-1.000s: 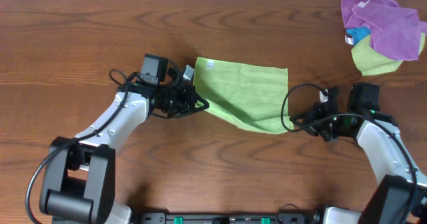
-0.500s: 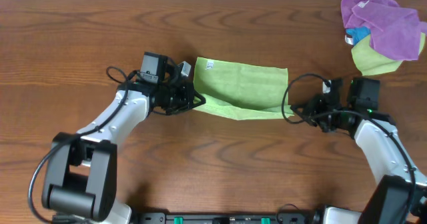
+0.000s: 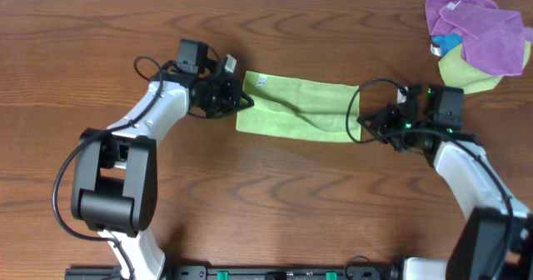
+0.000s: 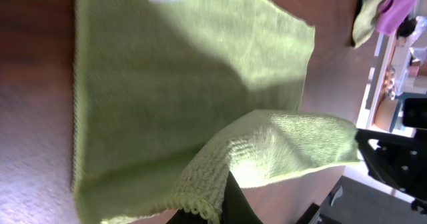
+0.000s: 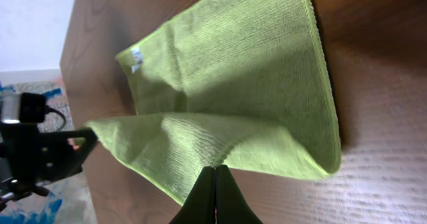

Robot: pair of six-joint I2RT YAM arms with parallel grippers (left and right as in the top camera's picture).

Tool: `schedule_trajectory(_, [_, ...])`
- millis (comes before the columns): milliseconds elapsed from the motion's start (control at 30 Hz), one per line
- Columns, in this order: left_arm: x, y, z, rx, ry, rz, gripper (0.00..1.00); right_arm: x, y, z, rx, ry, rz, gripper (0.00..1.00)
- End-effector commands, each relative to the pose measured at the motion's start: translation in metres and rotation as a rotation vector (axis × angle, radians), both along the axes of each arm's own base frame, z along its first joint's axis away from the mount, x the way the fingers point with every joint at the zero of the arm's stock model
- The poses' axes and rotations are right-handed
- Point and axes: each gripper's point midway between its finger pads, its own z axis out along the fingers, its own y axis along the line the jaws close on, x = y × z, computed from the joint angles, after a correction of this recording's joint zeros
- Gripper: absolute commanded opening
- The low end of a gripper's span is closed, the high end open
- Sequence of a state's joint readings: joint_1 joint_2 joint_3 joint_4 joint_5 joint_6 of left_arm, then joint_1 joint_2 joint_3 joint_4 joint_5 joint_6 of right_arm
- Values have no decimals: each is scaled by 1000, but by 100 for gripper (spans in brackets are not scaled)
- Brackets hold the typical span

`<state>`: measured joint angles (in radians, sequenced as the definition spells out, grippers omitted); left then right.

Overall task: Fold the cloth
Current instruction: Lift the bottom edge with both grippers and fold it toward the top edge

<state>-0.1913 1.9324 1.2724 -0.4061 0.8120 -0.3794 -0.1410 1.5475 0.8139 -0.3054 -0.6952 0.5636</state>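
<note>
The corner I am holding is still up and short of the white tag. My left gripper needs to move outward and down onto the cloth (image 3: pixel 251 86) (image 4: pixel 117 11) beside that tag to let go.
The lime-green cloth (image 3: pixel 291 113) lies on the wooden table as a narrow band, its near half lifted and carried over the far half. A small white tag (image 3: pixel 261 81) shows at its far left corner. My left gripper (image 3: pixel 246 102) is shut on the cloth's left near corner, seen close in the left wrist view as a looped hem (image 4: pixel 200 207) pinched by the gripper (image 4: pixel 217 201). At the band's right end my right gripper (image 3: pixel 361 122) is shut on the other near corner; its closed tips (image 5: pixel 215 169) bite the cloth (image 5: pixel 233 84) from below.
A bunched purple cloth (image 3: pixel 479 30) with a yellower green cloth (image 3: pixel 466 76) and something blue (image 3: pixel 445 45) sits at the table's far right corner. Bare wood surrounds the cloth. Cables loop from both arms near the cloth's ends.
Both grippers have carried the cloth's near edge away from me toward the far edge. The hanging fold has flattened, and the cloth now looks like a narrower strip.
</note>
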Motion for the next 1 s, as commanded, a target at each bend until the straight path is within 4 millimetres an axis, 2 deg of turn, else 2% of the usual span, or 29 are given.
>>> schedule_trajectory(0, [13,2,0,-1,-30,-20,5,15,4,0,6,14,-1,2])
schedule_trajectory(233, [34,-2,-6,-10,-28,-24,5,42,-1,3,-15,0,-12,2])
schedule_trajectory(633, [64,-10,-13,-21,-34,-41,5,53,-17,-8,-96,20,-64,2])
schedule_trajectory(967, [71,-8,-20,-2,-39,-35,5,71,-20,-15,-93,27,-69,1])
